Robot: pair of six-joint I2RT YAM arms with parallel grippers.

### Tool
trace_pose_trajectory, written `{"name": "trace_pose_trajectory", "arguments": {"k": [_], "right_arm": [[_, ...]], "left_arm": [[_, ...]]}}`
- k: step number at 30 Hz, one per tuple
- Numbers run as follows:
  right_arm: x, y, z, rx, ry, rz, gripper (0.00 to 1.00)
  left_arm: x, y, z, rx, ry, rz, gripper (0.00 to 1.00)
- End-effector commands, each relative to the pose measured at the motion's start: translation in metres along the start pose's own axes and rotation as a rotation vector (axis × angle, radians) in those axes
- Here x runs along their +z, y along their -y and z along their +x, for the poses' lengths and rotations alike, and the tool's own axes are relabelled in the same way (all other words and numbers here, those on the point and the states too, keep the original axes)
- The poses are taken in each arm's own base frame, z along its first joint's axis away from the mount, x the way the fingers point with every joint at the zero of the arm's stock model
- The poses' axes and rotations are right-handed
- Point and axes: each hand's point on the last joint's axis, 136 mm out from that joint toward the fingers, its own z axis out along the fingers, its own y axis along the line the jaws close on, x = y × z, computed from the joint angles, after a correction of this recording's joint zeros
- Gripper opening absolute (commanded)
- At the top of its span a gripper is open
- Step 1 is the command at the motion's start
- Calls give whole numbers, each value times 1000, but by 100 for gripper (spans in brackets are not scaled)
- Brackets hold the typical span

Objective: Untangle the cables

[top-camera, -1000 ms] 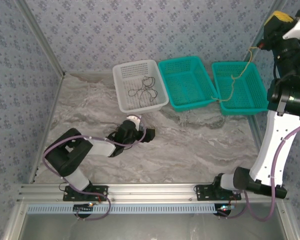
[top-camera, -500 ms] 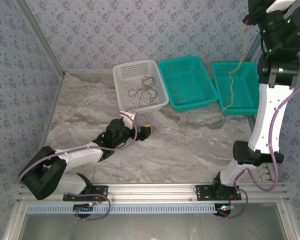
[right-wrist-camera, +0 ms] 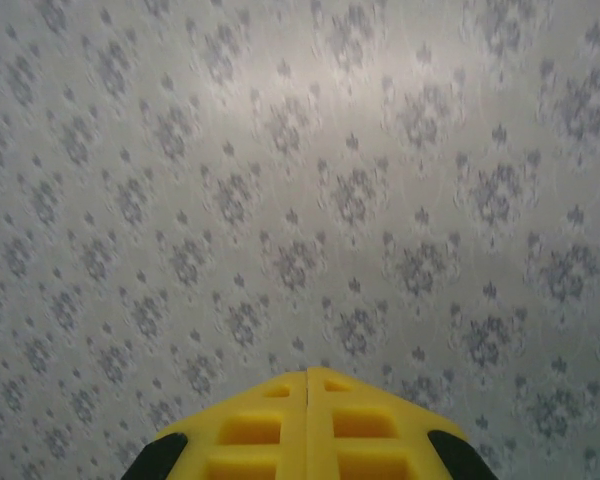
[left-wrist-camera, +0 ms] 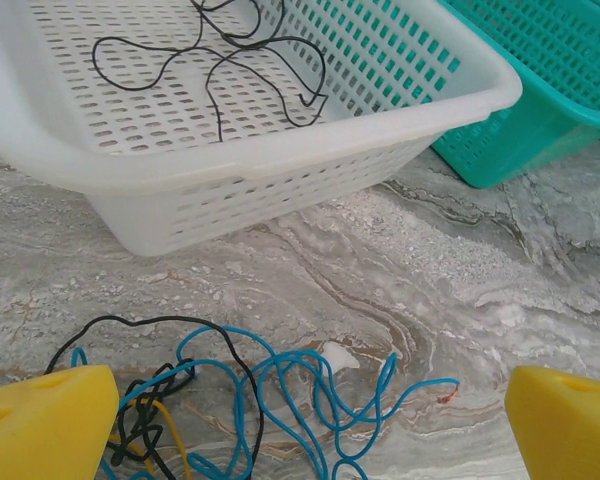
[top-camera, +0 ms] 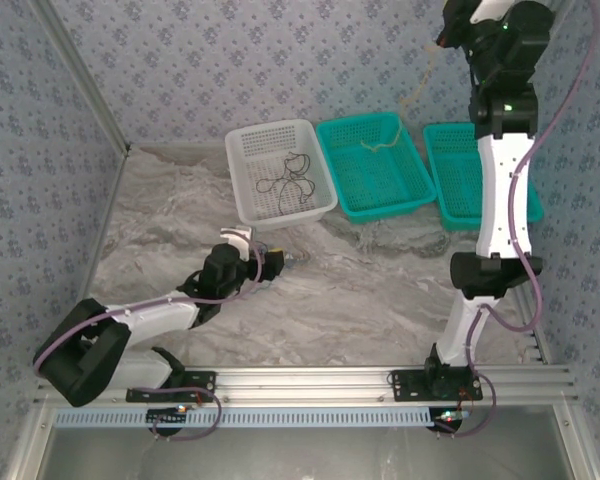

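The thin yellow cable goes over the middle teal basket (top-camera: 355, 190) next as my right gripper tips down and lowers. My right gripper then releases the cable, whose end rests there.
A tangle of cables lies on the marble table in the left wrist view: a blue cable (left-wrist-camera: 310, 390), a black cable (left-wrist-camera: 230, 350) and a short yellow piece (left-wrist-camera: 165, 430). My left gripper (left-wrist-camera: 305, 415) is open, with its yellow fingers on either side of the tangle; from above it (top-camera: 277, 262) sits low, just in front of the white basket (top-camera: 242, 180). Another black cable (top-camera: 285, 180) lies loose inside that basket. My right gripper (top-camera: 448, 25) is raised high and shut (right-wrist-camera: 307, 375) on a thin yellow cable, whose lower end (top-camera: 378, 146) rests in the middle teal basket (top-camera: 355, 190).
A second teal basket (top-camera: 455, 190) stands at the far right, partly behind the upright right arm. All three baskets line the back of the table, against patterned walls. The white basket's near wall (left-wrist-camera: 280, 170) stands close ahead of the left gripper.
The right arm swung to the left, carrying the yellow cable from the right teal basket to the middle one. The left arm stretched out, and its gripper shifted a little left.
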Motion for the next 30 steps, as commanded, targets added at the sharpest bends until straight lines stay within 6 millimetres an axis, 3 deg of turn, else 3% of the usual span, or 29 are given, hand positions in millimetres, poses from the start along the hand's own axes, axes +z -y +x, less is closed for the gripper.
{"name": "trace_pose_trajectory", "arguments": {"k": [1, 5, 9, 10, 11, 13, 15, 17, 20, 24, 30], "right_arm": [[20, 2, 80, -26, -190, 0, 0], [23, -16, 190, -43, -458, -61, 0], [7, -18, 264, -46, -653, 6, 0], [1, -23, 277, -37, -691, -5, 3], [-4, -29, 286, -27, -724, -31, 13], [-12, -35, 294, -30, -768, -36, 27], [-19, -32, 288, -51, -764, 23, 50], [-29, -27, 275, -37, -731, 71, 96], [-47, -22, 252, 9, -662, 133, 100], [-84, -9, 237, 104, -585, 258, 100], [-153, -3, 252, 157, -632, 346, 100]], "left_arm": [[-3, -6, -6, -26, 30, -23, 99], [-2, -12, -7, -49, 31, -48, 99], [-5, -22, -8, -117, 21, -92, 99], [-6, -27, -8, -143, 17, -114, 99], [-8, -35, -8, -178, 14, -149, 99], [-12, -50, -7, -241, 14, -212, 100], [-16, -65, -5, -308, 15, -267, 99], [-18, -76, 1, -357, 12, -291, 99], [-14, -78, 8, -348, -26, -290, 100], [1, -65, 13, -293, -105, -231, 99], [11, -75, 28, -232, -191, -383, 99]]}}
